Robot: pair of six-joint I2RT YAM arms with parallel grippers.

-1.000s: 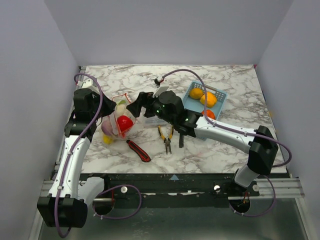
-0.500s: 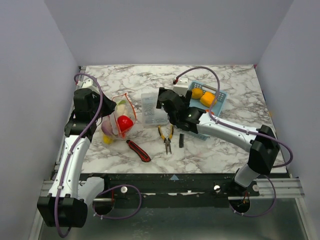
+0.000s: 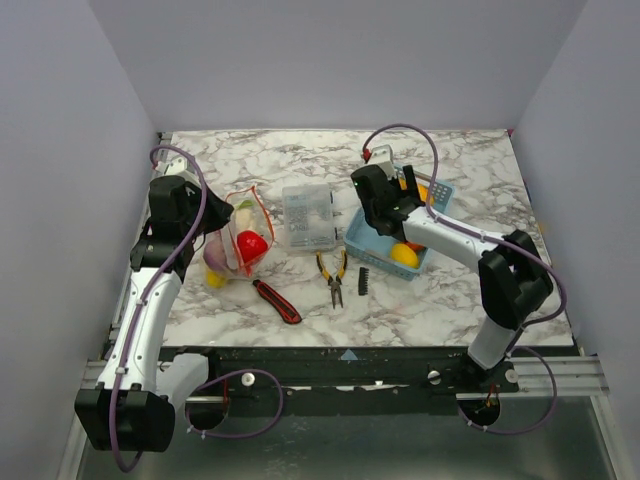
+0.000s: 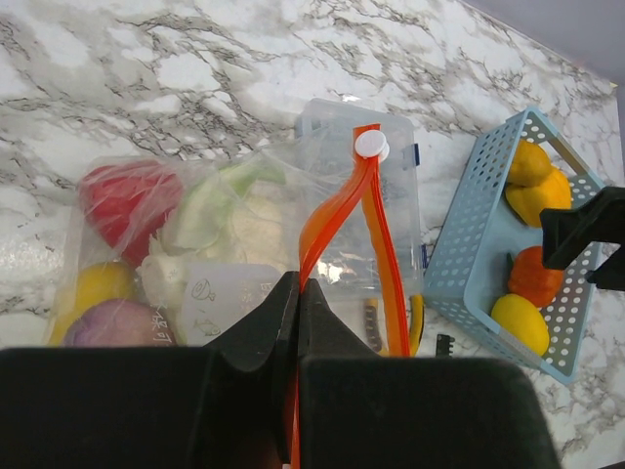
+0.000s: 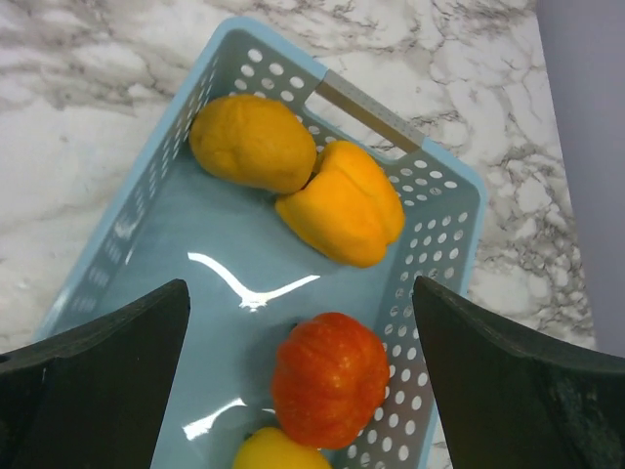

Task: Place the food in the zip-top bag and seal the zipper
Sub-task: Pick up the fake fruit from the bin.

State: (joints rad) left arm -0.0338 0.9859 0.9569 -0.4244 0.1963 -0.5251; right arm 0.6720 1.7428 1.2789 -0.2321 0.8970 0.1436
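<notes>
The robot's right gripper will next turn and lower its open fingers outward around the uncovered orange piece by the basket's far corner (image 5: 254, 143), as the piece is outward and below.
The zip-top bag (image 3: 243, 236) stands at the table's left with its mouth open. Its zipper (image 4: 337, 210) is a red-orange strip with a white slider. My left gripper (image 4: 298, 293) is shut on the zipper strip and shows beside the bag in the top view (image 3: 215, 232). Inside the bag are a red pepper (image 4: 127, 195), a white and green piece (image 4: 229, 220), a yellow piece (image 4: 98, 288) and a purple piece (image 4: 112, 322). My right gripper (image 5: 298, 342) is open and empty above the light blue basket (image 5: 459, 195). It hangs over a red-orange piece (image 5: 329, 379), an orange pepper (image 5: 342, 203), an orange piece (image 5: 252, 142) and a yellow piece (image 5: 273, 451).
A rigid clear compartment box (image 3: 307, 215) stands between the bag and the basket (image 3: 365, 250). Yellow-handled pliers (image 3: 332, 275), a red-and-black utility knife (image 3: 277, 300) and a small black part (image 3: 364, 281) lie in front of them. Walls close the sides and back.
My right arm has swung right, away from the bag's mouth, to above the basket, uncovering the clear box. My left gripper and the bag have stayed put.
</notes>
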